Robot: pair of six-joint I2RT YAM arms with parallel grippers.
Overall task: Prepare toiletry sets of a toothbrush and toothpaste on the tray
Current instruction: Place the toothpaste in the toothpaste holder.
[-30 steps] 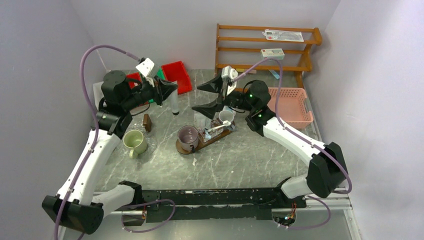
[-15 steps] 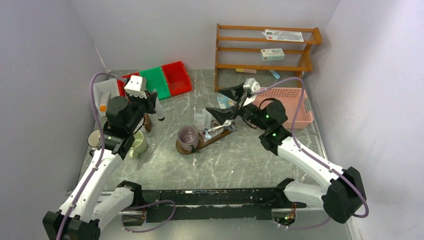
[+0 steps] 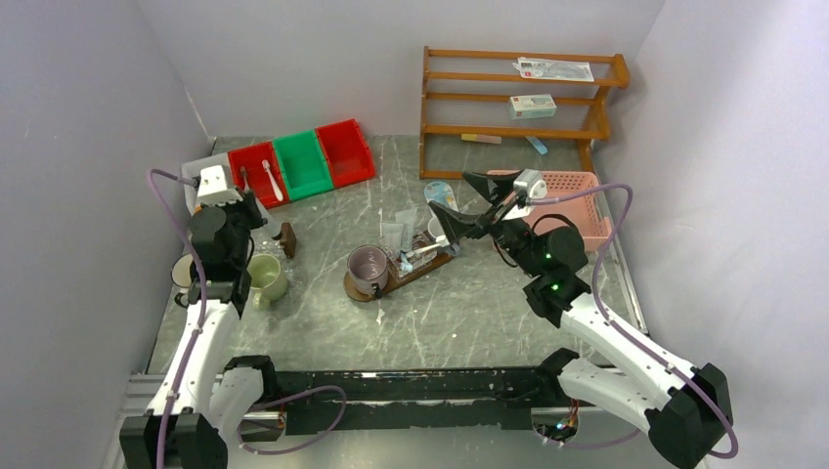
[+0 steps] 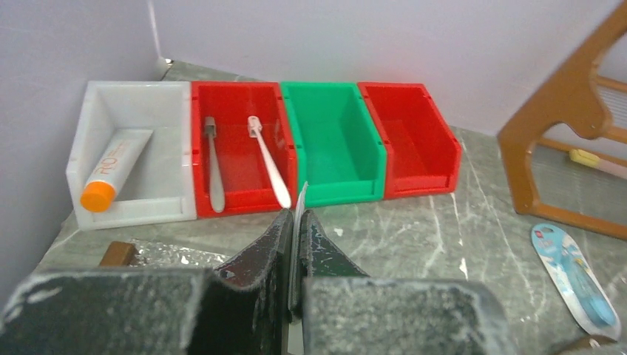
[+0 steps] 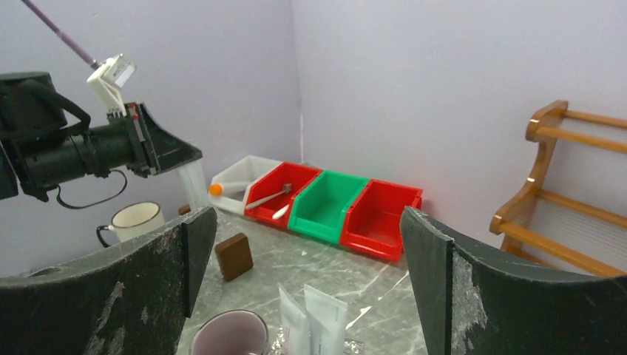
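Observation:
My left gripper still holds the white tube above the tabletop, so it will bring the tube down onto the clear plastic (image 3: 271, 245) beside the brown block and release it.
The dark brown tray (image 3: 418, 268) lies mid-table. On it stand a purple mug (image 3: 369, 266), two small white tubes (image 3: 396, 234) and a slim white toothbrush (image 3: 425, 251). My left gripper (image 3: 249, 208) is at the far left above the pale green mug (image 3: 264, 277). Its jaws are shut (image 4: 296, 218) on the flat end of a white tube (image 4: 299, 201), which hangs below it in the right wrist view (image 5: 194, 181). My right gripper (image 3: 467, 203) is wide open and empty (image 5: 303, 274), raised behind the tray's right end, to the right of the purple mug (image 5: 225, 333) and tubes (image 5: 314, 318).
At the back left are a white bin with an orange-capped tube (image 4: 118, 159), a red bin with two toothbrushes (image 4: 236, 155), a green bin (image 4: 333, 144) and a red bin (image 4: 410, 140). Also in view: a brown block (image 3: 286, 234), a white mug (image 3: 184, 272), a pink basket (image 3: 572, 200) and a wooden rack (image 3: 518, 98).
My left arm has drawn back to the left, carrying the white tube away from the table's middle. My right gripper has pulled back to the right from over the tray, still open.

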